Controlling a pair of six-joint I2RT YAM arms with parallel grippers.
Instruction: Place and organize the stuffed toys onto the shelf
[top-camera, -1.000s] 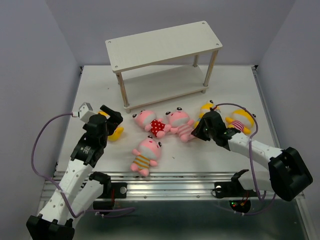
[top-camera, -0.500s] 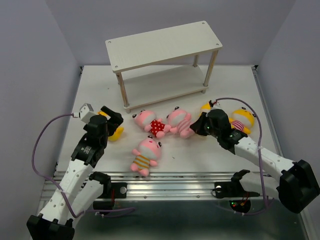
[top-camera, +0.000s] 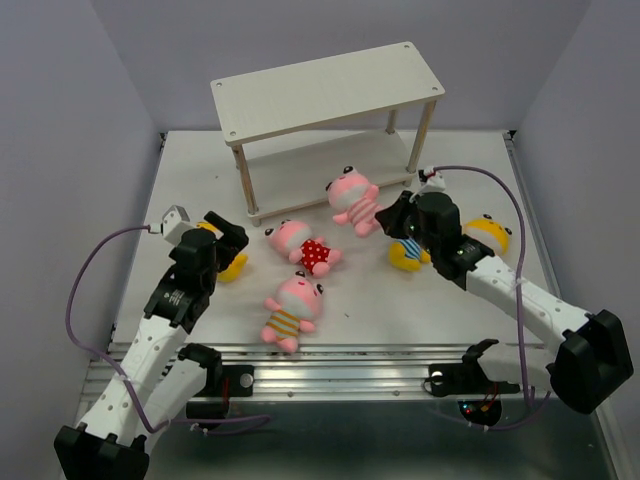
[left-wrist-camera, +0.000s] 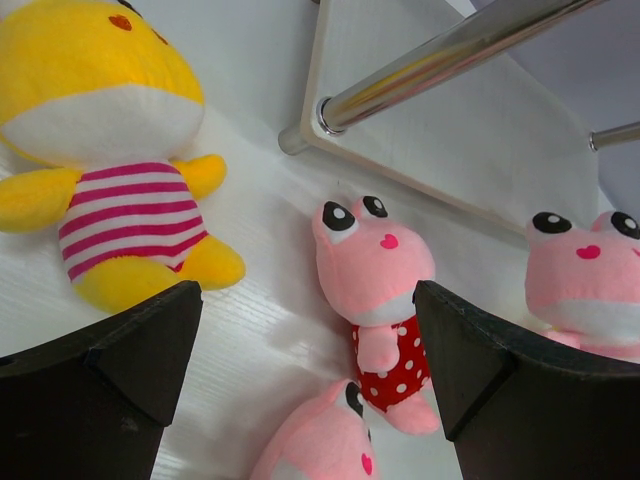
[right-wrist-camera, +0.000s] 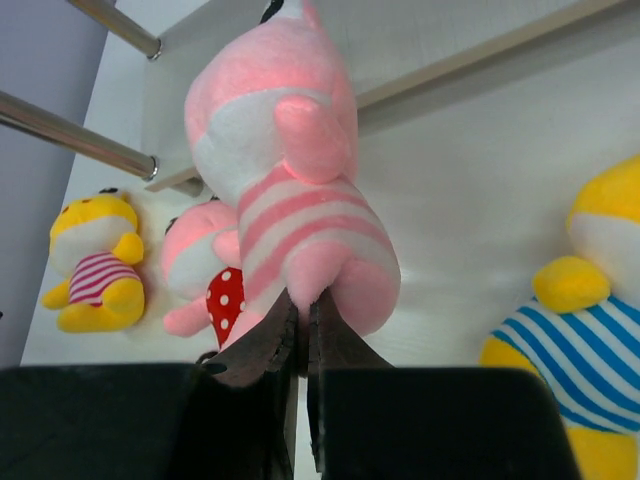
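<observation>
My right gripper holds the pink toy and will next carry it outward onto the lower board (top-camera: 379, 156) beside the closest shelf post, still empty, and release it there.
My right gripper (right-wrist-camera: 303, 305) is shut on the foot of a pink toy with pink stripes (right-wrist-camera: 290, 170). That toy (top-camera: 352, 198) hangs just in front of the off-white shelf (top-camera: 330, 85), near its lower board (right-wrist-camera: 420, 40). My left gripper (left-wrist-camera: 305, 340) stands open above the table. A yellow pink-striped toy (left-wrist-camera: 110, 150) lies to its left, and a pink polka-dot toy (left-wrist-camera: 375, 280) lies ahead of it. Another pink toy (top-camera: 292, 308) lies nearer the front edge.
A yellow toy with blue stripes (top-camera: 408, 252) lies under my right arm, and another yellow toy (top-camera: 485, 235) lies beyond it to the right. The shelf's thin metal leg (left-wrist-camera: 450, 55) stands close ahead of the left gripper. Grey walls enclose the table.
My right gripper has shut on the pink striped toy and carried it up and back toward the shelf, uncovering the blue-striped yellow toy. The left arm has not moved.
</observation>
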